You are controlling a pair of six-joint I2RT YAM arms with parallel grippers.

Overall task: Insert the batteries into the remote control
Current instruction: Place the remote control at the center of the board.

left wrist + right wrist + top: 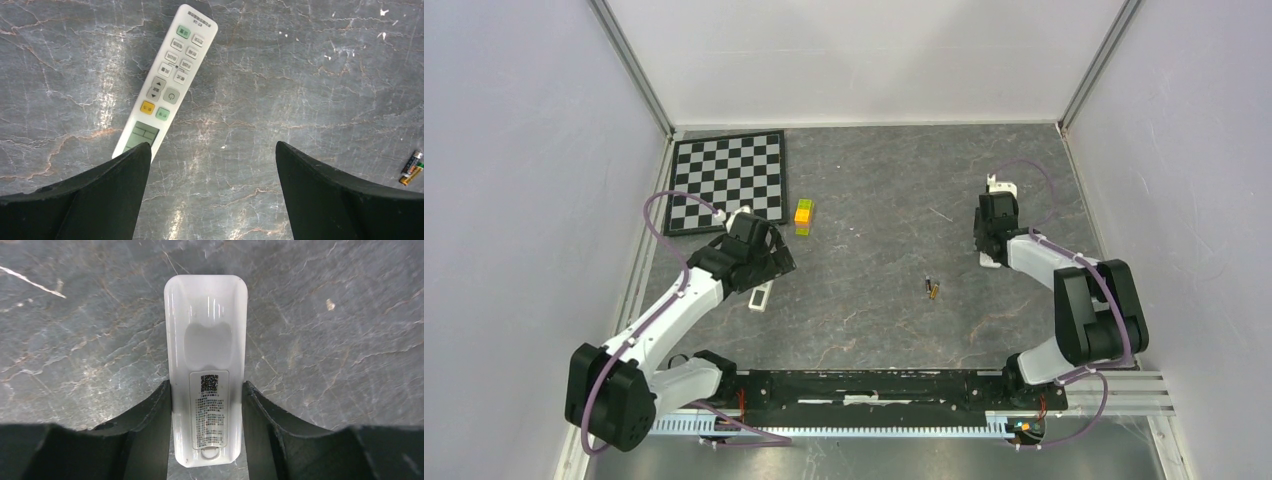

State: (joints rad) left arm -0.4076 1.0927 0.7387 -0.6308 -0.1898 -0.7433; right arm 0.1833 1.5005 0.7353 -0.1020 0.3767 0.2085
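My left gripper lowers and turns next, its fingers coming astride the remote's buttons (765, 286) (155, 109) beside the display, because the white remote lies at an angle to those open fingers.
A white remote control (167, 80) lies face up on the dark stone table, its buttons and small display showing; it is also seen from above as the remote (762, 296). My left gripper (213, 150) hangs open just right of it, with bare table between the fingers. A second white remote (206, 330) lies back up, label showing, with my right gripper (206, 390) shut on its sides at the right of the table (994, 228). Two batteries (932, 288) lie side by side mid-table, and they show as batteries (411, 168) at the left wrist view's right edge.
A black-and-white chessboard (729, 182) lies at the back left. A yellow-green block (804, 216) sits beside its right edge. Pale walls close the table on three sides.
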